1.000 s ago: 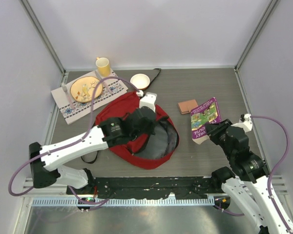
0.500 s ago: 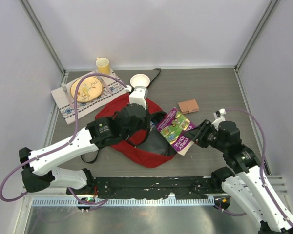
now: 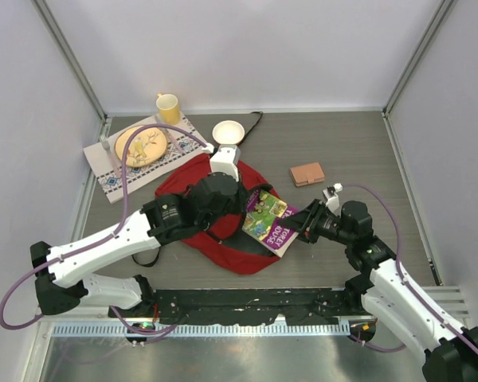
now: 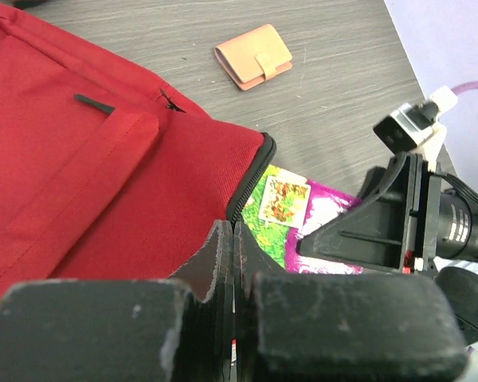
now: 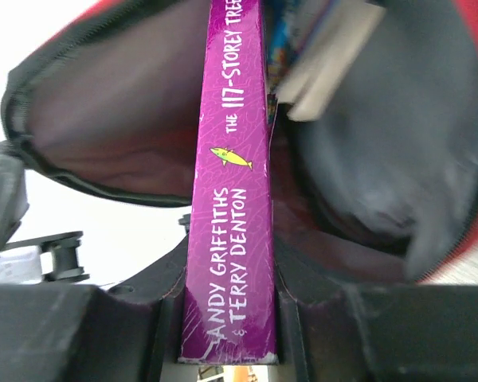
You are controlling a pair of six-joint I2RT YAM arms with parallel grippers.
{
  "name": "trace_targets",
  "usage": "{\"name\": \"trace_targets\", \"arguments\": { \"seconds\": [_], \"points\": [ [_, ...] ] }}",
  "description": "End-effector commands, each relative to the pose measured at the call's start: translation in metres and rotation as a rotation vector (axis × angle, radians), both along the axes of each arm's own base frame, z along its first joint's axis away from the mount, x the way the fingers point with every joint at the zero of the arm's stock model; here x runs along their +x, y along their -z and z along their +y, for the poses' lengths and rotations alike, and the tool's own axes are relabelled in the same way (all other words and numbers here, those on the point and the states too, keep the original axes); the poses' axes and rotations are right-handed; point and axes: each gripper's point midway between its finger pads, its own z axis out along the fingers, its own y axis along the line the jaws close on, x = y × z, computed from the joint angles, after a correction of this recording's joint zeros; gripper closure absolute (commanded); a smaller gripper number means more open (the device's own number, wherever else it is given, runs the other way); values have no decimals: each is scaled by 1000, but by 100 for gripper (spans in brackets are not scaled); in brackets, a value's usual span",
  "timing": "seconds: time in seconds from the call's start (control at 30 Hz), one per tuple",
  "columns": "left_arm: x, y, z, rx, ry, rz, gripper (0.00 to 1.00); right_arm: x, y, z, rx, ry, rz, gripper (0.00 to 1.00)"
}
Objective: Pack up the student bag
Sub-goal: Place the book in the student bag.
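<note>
Most of the book still sticks out, so my right gripper will next push it to the left in the top view into the bag's grey-lined opening [image 3: 241,235] to let go of it.
The student bag [image 3: 183,189] is a dark-red backpack lying mid-table, its mouth facing right. My left gripper [image 3: 240,208] is shut on its zippered upper edge [image 4: 247,171] and holds the mouth open. A purple and green book [image 3: 268,221] sits clamped in my right gripper [image 3: 303,227], its far end at the bag's mouth. In the right wrist view the purple spine [image 5: 231,199] runs between the fingers [image 5: 163,294] into the grey-lined opening [image 5: 127,103]. Seen from the left wrist, the book's cover [image 4: 291,208] lies just below the bag's rim, beyond my left gripper [image 4: 233,231].
A tan wallet [image 3: 307,173] lies right of the bag. At the back left are a white bowl [image 3: 228,131], a yellow mug [image 3: 168,107] and a plate [image 3: 141,146] on a patterned cloth [image 3: 111,181]. Another book [image 5: 319,64] shows inside the bag.
My right arm has carried the book leftward from the table's right side to the bag's mouth. My left arm has shifted and raised the bag's upper edge.
</note>
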Motion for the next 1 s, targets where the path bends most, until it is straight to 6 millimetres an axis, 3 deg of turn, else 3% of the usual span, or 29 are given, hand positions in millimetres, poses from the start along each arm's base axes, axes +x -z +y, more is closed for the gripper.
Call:
{"name": "trace_targets", "arguments": {
  "seconds": [0.0, 0.1, 0.37, 0.53, 0.7, 0.8, 0.97],
  "points": [
    [0, -34, -13, -155, 19, -40, 100, 7, -89, 19, 317, -84, -227, 99],
    [-1, -36, -14, -161, 27, -40, 100, 14, -93, 23, 336, -86, -246, 99],
    [-4, -49, -14, -214, 50, -67, 100, 39, -74, 30, 289, -40, -176, 99],
    [-3, -58, -9, -232, 42, -95, 100, 32, -46, 27, 140, -18, -132, 99],
    [-5, -63, -11, -251, 65, -115, 100, 16, -30, 23, 149, -19, -95, 99],
    [-10, -66, -18, -267, 113, -123, 100, 14, -26, 25, 198, -12, -65, 99],
    [-18, -70, -27, -279, 183, -123, 100, 16, -48, 35, 316, -40, -101, 99]
  ]
}}
